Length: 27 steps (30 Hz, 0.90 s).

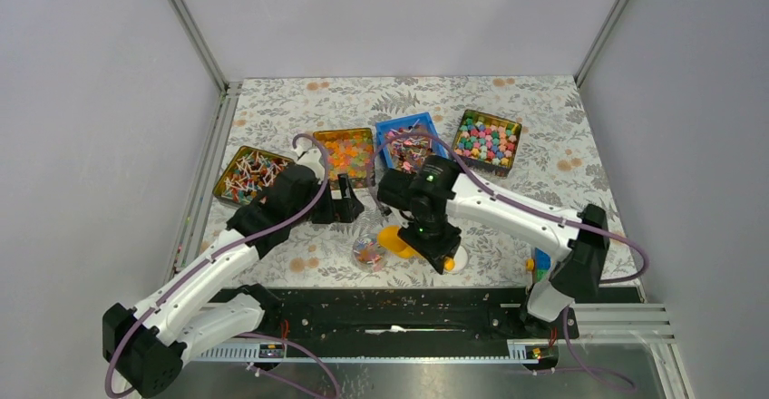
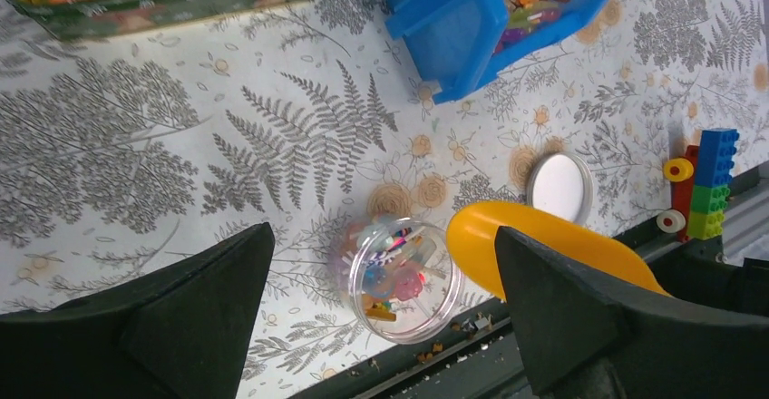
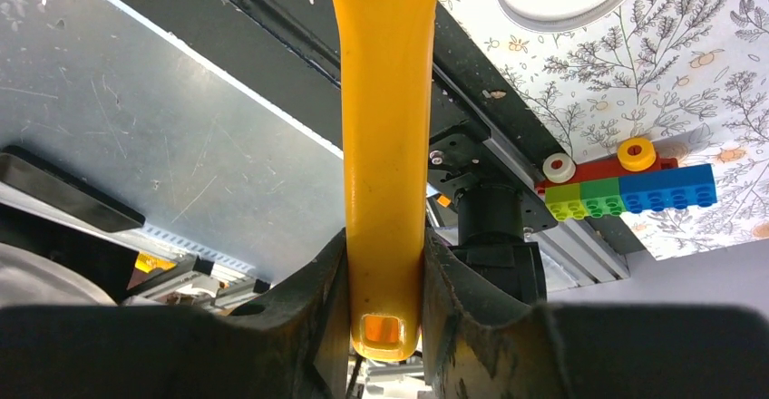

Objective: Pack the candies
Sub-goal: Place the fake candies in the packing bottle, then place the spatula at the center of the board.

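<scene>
The tabletop between the white lid and the bricks is empty. My right gripper next needs to move past the lid and down to release the scoop (image 3: 385, 145) there.
The candies (image 1: 410, 148) fill a blue bin (image 2: 453, 18) at the back, small wrapped sweets in mixed colours. A few lie in a clear round jar (image 1: 367, 252) on the table. From the left wrist, the jar (image 2: 399, 277) shows between my left gripper's (image 2: 381, 299) wide-open fingers, which hang above it and touch nothing. My left gripper (image 1: 337, 207) sits just behind the jar. My right gripper (image 3: 385, 277) is shut on the handle of a yellow scoop (image 3: 385, 145). The scoop's bowl (image 1: 395, 238) hangs right beside the jar, and its inside is hidden.
A white lid (image 1: 458, 258) lies right of the scoop. Stacked toy bricks (image 1: 540, 261) stand by the right arm's base. Three trays line the back: orange jellies (image 1: 349, 154), pastel sweets (image 1: 487, 141), stick sweets (image 1: 247, 172). A black rail (image 1: 399, 313) bounds the near edge.
</scene>
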Available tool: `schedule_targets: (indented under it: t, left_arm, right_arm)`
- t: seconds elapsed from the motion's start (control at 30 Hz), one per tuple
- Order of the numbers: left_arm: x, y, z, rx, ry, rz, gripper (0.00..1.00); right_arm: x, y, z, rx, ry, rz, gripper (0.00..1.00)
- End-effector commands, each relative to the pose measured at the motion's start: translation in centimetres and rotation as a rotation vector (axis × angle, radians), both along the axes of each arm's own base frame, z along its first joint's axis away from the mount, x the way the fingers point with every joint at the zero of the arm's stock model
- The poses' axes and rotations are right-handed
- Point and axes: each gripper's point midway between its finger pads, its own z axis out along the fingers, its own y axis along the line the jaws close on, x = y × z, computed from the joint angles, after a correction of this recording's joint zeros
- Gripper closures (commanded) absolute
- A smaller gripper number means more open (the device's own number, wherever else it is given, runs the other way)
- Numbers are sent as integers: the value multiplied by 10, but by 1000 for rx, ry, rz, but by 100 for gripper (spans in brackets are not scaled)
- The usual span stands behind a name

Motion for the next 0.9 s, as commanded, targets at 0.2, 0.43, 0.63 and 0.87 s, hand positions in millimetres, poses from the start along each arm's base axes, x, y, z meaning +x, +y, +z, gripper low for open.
schedule_targets:
  t: [0.2,0.43,0.63,0.87]
  left_arm:
    - [-15,-10,-6,-91,68,-17,5]
    - [-18,-9,0,-117,28,-30,5]
    - [-18,-10,0,-120,35,-31,5]
    - [-17,-15,0,-124,55,-44,5]
  right_arm:
    - [9,-31,-18,57,-84,-162,100]
    - [19,-71,-40,2,-110,-324,100]
    - [29,-101,-54,-68,-143,-454,100]
    - [34,-114,-76,-66,-104,-596,100]
